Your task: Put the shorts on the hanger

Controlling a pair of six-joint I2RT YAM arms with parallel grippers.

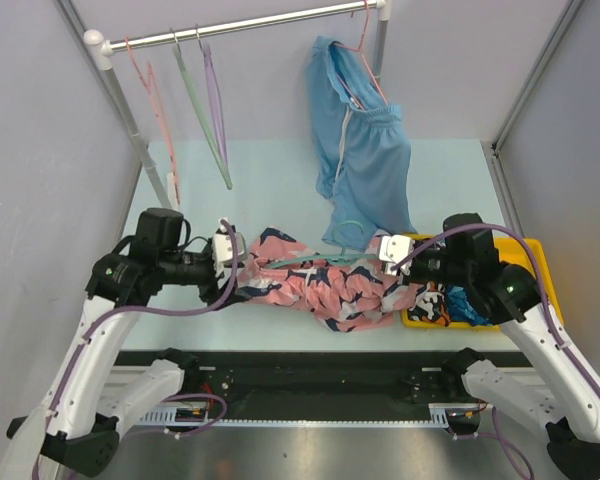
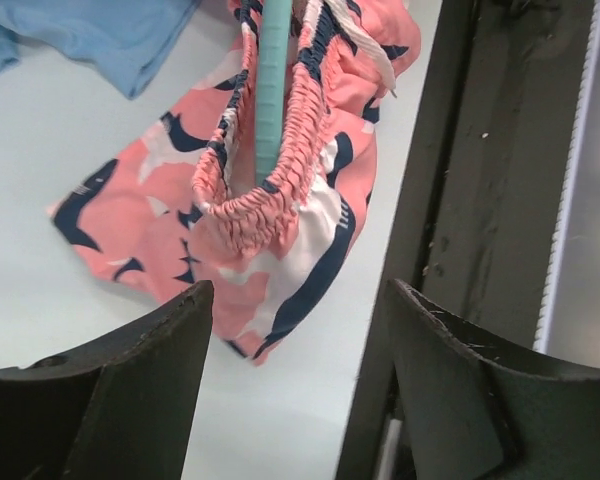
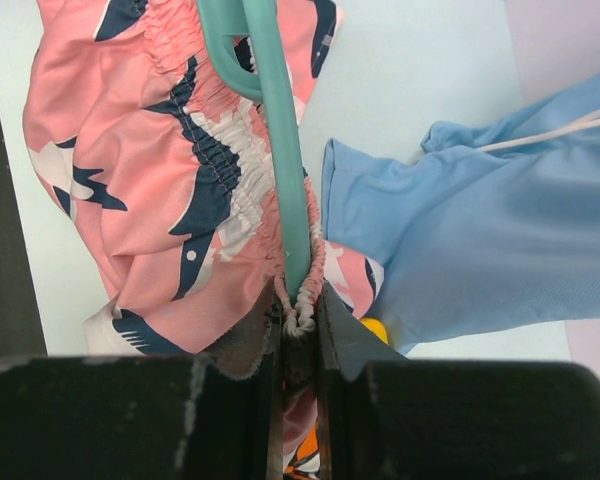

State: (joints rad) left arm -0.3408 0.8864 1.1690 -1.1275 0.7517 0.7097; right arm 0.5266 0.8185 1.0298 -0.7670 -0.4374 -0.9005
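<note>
The open fingers of my left gripper slide to the right in the top view next, until they straddle the waistband's unheld looped end (image 1: 257, 272) (image 2: 248, 212).
The pink shorts (image 1: 320, 288) with navy and white blotches lie bunched on the pale table between both arms. The teal hanger (image 1: 310, 262) runs inside their gathered waistband (image 2: 280, 170), and its bar (image 3: 280, 150) shows in both wrist views. My right gripper (image 1: 388, 250) is shut on the waistband's right end (image 3: 302, 318), with the hanger's tip just in front of the fingers. My left gripper (image 2: 300, 295) stands open just short of the left end of the shorts (image 2: 240, 230), with nothing between its fingers.
Plain light-blue shorts (image 1: 365, 160) hang from the rail (image 1: 250, 28) and drape onto the table behind the pink ones. Pink, pale green and purple hangers (image 1: 195, 100) hang at the left. A yellow tray (image 1: 535, 262) of patterned clothes sits at right. A black rail (image 2: 480, 200) borders the near edge.
</note>
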